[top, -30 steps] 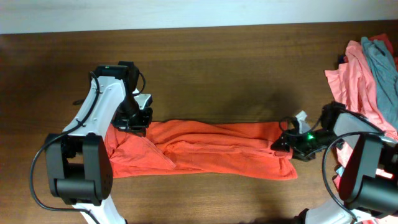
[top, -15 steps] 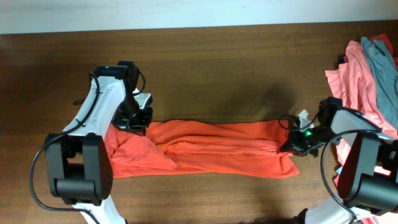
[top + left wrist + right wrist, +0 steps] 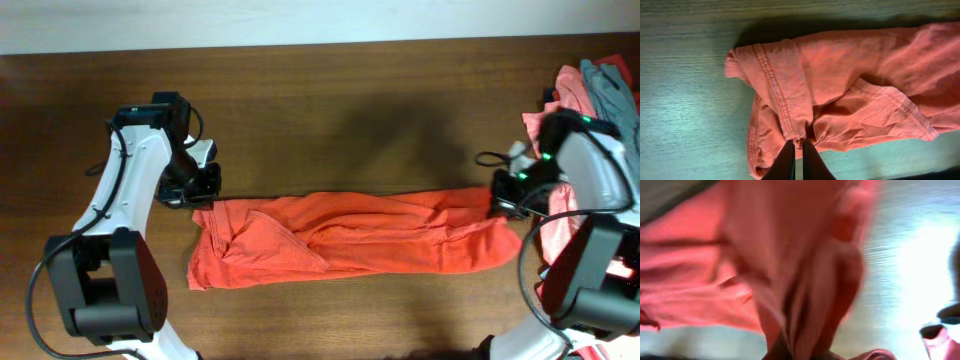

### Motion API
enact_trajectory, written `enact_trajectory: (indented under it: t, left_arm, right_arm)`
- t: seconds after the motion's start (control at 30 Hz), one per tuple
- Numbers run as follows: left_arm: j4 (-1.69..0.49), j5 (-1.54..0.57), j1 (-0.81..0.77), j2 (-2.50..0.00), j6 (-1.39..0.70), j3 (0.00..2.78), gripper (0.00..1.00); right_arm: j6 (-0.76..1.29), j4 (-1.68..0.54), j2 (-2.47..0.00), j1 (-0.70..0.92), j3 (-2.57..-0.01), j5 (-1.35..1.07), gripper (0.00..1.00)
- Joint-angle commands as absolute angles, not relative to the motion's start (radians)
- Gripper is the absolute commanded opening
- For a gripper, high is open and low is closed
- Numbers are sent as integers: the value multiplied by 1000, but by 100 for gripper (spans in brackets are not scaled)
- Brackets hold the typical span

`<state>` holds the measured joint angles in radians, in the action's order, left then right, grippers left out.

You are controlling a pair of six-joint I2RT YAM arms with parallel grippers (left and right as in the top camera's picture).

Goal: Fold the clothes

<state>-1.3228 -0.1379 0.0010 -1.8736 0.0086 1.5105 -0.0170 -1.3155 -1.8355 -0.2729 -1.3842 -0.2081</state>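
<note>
My right gripper carries the shirt's thick fold left in the overhead view onto the shirt's middle (image 3: 345, 220) next and releases it, since the shirt lies in a long piece.
The orange-red T-shirt (image 3: 380, 235) lies stretched in a long band across the table. My left gripper (image 3: 205, 197) is nearly shut but empty, above the shirt's left end. In the left wrist view its dark fingers (image 3: 790, 160) hover over a bunched fold beside a stitched hem (image 3: 772, 80). My right gripper (image 3: 500, 200) is shut on the shirt's right end. In the right wrist view blurred orange cloth (image 3: 805, 280) hangs in folds from the grip and hides the jaws. No chest print shows.
A heap of salmon-pink shirts (image 3: 575, 120) with a grey garment (image 3: 612, 95) on top lies at the table's far right, just behind my right arm. Bare brown wooden table (image 3: 350, 110) runs behind the shirt, up to a white wall.
My right gripper has shut on the shirt's right end and pulled it right and toward the back. The left gripper moved left and back, and the shirt is drawn out longer and shifted right.
</note>
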Motion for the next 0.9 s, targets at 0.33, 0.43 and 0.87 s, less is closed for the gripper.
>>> enact_trajectory:
  t: [0.33, 0.43, 0.87]
  left_arm:
    - [-1321, -192, -11, -1852, -8, 1509, 8]
    - [-1322, -199, -11, -1852, -8, 1509, 8]
    - [-1324, -221, -13, -1852, -8, 1508, 8]
  right_arm:
    - [246, -1274, -1840, 329, -1417, -172, 4]
    - [271, -1240, -1886, 415, -1417, -172, 4]
    - [335, -1068, -1942, 530, -1417, -171, 4]
